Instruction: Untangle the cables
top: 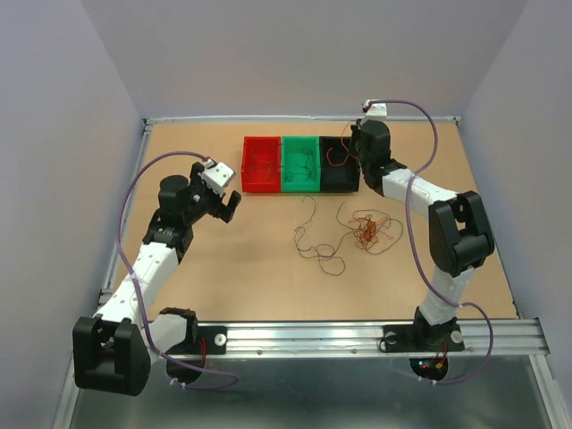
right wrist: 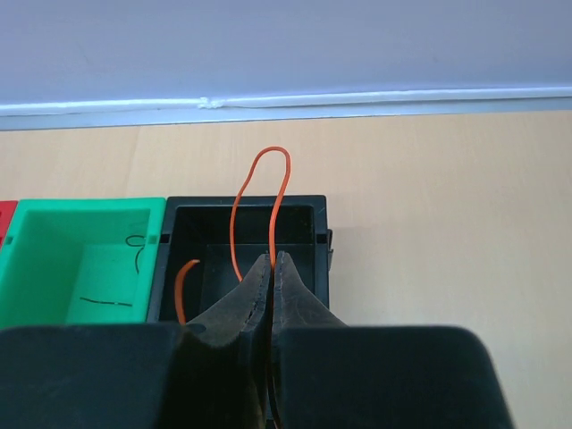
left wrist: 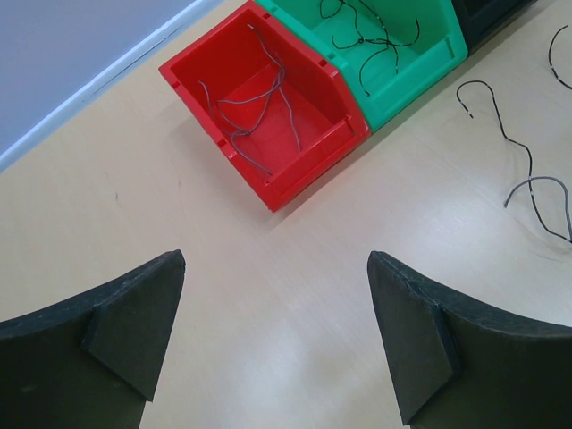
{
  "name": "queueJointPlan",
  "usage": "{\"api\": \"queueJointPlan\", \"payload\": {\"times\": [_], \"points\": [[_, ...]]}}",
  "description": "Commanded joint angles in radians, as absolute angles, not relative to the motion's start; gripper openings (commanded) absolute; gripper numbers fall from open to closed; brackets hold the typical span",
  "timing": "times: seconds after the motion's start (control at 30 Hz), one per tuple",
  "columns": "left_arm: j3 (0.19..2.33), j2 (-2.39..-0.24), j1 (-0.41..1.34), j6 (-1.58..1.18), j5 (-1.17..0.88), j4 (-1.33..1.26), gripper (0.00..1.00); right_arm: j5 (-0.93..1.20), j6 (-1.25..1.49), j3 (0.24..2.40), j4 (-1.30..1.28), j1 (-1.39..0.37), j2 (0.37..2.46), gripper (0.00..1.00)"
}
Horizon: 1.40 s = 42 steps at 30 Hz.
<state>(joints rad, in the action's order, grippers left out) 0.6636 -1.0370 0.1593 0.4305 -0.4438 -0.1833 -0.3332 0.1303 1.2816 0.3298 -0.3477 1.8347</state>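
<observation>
My right gripper lowers the orange cable over the black bin [top: 340,166] next, shifting toward the green bin, because the cable still loops high above the black bin.
A clump of thin orange-red and dark cables [top: 368,230] lies on the table right of centre, with loose dark strands [top: 315,241] to its left. My right gripper [right wrist: 273,257] is shut on an orange cable [right wrist: 259,188] that loops up above the black bin [right wrist: 241,214]; in the top view it hovers over that bin [top: 339,165]. My left gripper [left wrist: 275,268] is open and empty above bare table, near the red bin [left wrist: 268,107], which holds grey cables. The green bin [left wrist: 384,45] holds dark cables.
The red [top: 261,164], green [top: 300,164] and black bins stand in a row at the back of the table. Loose dark cables [left wrist: 527,179] lie right of the left gripper. Walls close in the table on three sides.
</observation>
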Motion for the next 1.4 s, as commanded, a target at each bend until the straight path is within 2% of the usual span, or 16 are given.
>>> {"api": "queueJointPlan", "payload": {"times": [0.0,0.33,0.5,0.7,0.8,0.83,0.93,1.1,1.13,1.17,1.27,1.37], "points": [[0.655,-1.025,0.153,0.423,-0.445,-0.23,0.96,-0.364,0.094,1.313,0.394,-0.341,1.818,0.01],[0.66,-1.039,0.153,0.428,-0.449,-0.222,0.96,-0.229,0.115,1.307,0.365,-0.342,1.92,0.01],[0.661,-1.042,0.153,0.431,-0.463,-0.212,0.96,-0.189,0.137,1.382,0.266,-0.353,2.04,0.01],[0.657,-1.04,0.156,0.446,-0.534,-0.196,0.97,-0.163,0.159,1.436,0.241,-0.359,2.085,0.03],[0.661,-1.049,0.167,0.448,-0.572,-0.196,0.99,-0.163,0.166,1.421,0.242,-0.359,2.048,0.11],[0.664,-1.052,0.17,0.437,-0.545,-0.205,0.99,-0.143,0.166,1.416,0.242,-0.359,2.022,0.21],[0.669,-1.04,0.169,0.362,-0.448,-0.273,0.99,-0.12,0.169,1.393,0.244,-0.36,1.976,0.39],[0.585,-0.963,0.17,0.313,-0.39,-0.449,0.99,-0.1,0.181,1.332,0.27,-0.368,1.878,0.49],[0.571,-0.941,0.17,0.325,-0.429,-0.46,0.99,-0.098,0.184,1.31,0.275,-0.368,1.865,0.56],[0.565,-0.93,0.169,0.337,-0.455,-0.465,0.99,-0.095,0.186,1.299,0.281,-0.368,1.855,0.59],[0.56,-0.916,0.198,0.41,-0.58,-0.405,0.99,-0.08,0.193,1.261,0.311,-0.37,1.81,0.71],[0.636,-0.98,0.305,0.443,-0.456,-0.309,0.99,-0.075,0.196,1.238,0.308,-0.368,1.779,0.74]]}}
